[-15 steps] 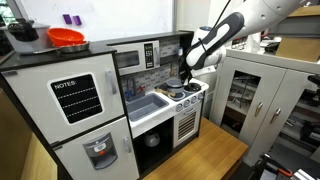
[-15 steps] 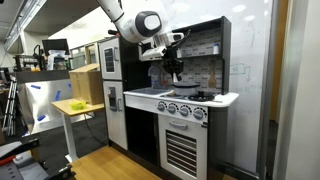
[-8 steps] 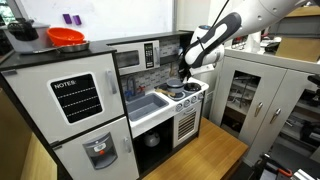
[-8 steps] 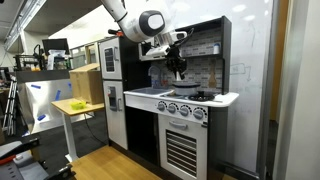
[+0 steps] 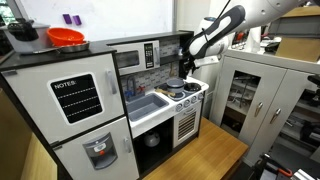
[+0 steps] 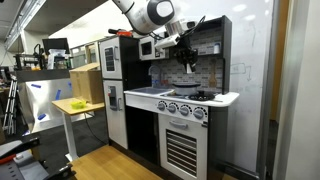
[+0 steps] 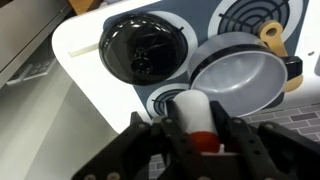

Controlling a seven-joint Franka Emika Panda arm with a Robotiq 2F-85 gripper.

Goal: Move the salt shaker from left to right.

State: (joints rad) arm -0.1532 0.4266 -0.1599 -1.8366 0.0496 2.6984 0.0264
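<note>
The shaker [image 7: 190, 104] goes down and to the left in the wrist view next, onto bare white counter beside the black pot, and my gripper releases it there.
My gripper [image 7: 196, 128] is shut on the salt shaker [image 7: 190, 104], a white cylinder with a red band, and holds it in the air above the toy stove. In the wrist view the shaker hangs over a burner ring between the dark lid [image 7: 147, 50] and the silver pan [image 7: 238, 72]. In both exterior views the gripper [image 5: 187, 66] [image 6: 187, 58] is well above the stovetop [image 6: 195, 96], under the upper shelf. The shaker is hard to see in the first exterior view, but in the second it shows white between the fingers.
The silver pan has a black handle [image 7: 275, 40]; a free burner [image 7: 248, 14] lies beyond it. The play kitchen has a sink [image 5: 148, 105], a microwave [image 5: 135, 57] and an orange bowl [image 5: 66, 37] on top. A cabinet [image 5: 262, 95] stands beside it.
The gripper has risen from just above the stovetop and shifted sideways along the stove, still holding the shaker.
</note>
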